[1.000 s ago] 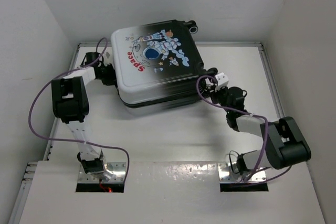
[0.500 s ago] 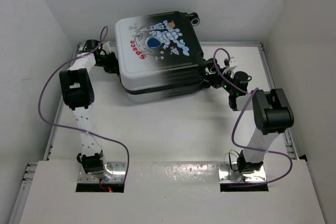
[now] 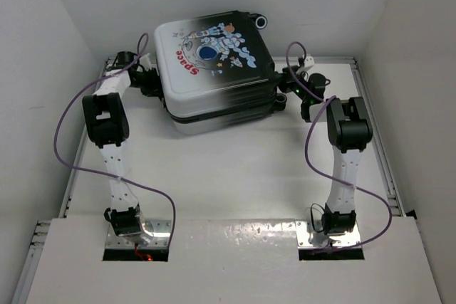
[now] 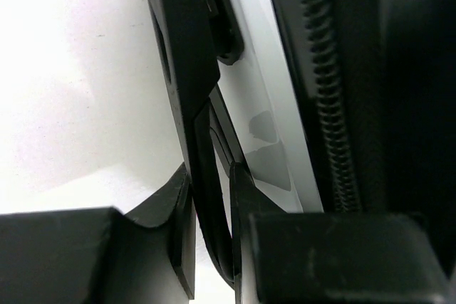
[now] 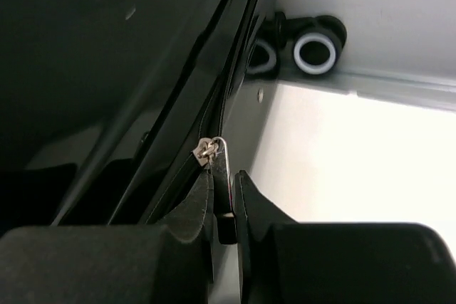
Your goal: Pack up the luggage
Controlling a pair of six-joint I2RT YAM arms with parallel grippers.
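Note:
Next, my right gripper slides the metal zip pull outward along the luggage's side toward the wheels and releases it, since zip track remains ahead.
The luggage [image 3: 214, 69], a closed hard-shell suitcase with astronaut art and red "Space" lettering, lies flat at the back of the table. My left gripper [image 3: 147, 82] is at its left side. In the left wrist view that gripper [image 4: 212, 247] is shut on a thin black handle strap [image 4: 206, 176] beside the white shell [image 4: 263, 105] and the zip teeth [image 4: 320, 105]. My right gripper [image 3: 283, 89] is at the luggage's right side. In the right wrist view it [image 5: 223, 208] is shut on the metal zip pull [image 5: 222, 169].
The white back wall [image 3: 299, 5] is right behind the luggage, and side walls close in the table. Black wheels [image 5: 313, 51] sit at the luggage's far corner near the wall. Purple cables [image 3: 71, 147] loop off both arms.
The luggage has slid toward the back wall and turned slightly. Both grippers have kept hold at its sides. The right arm's elbow has swung in and straightened toward the back.

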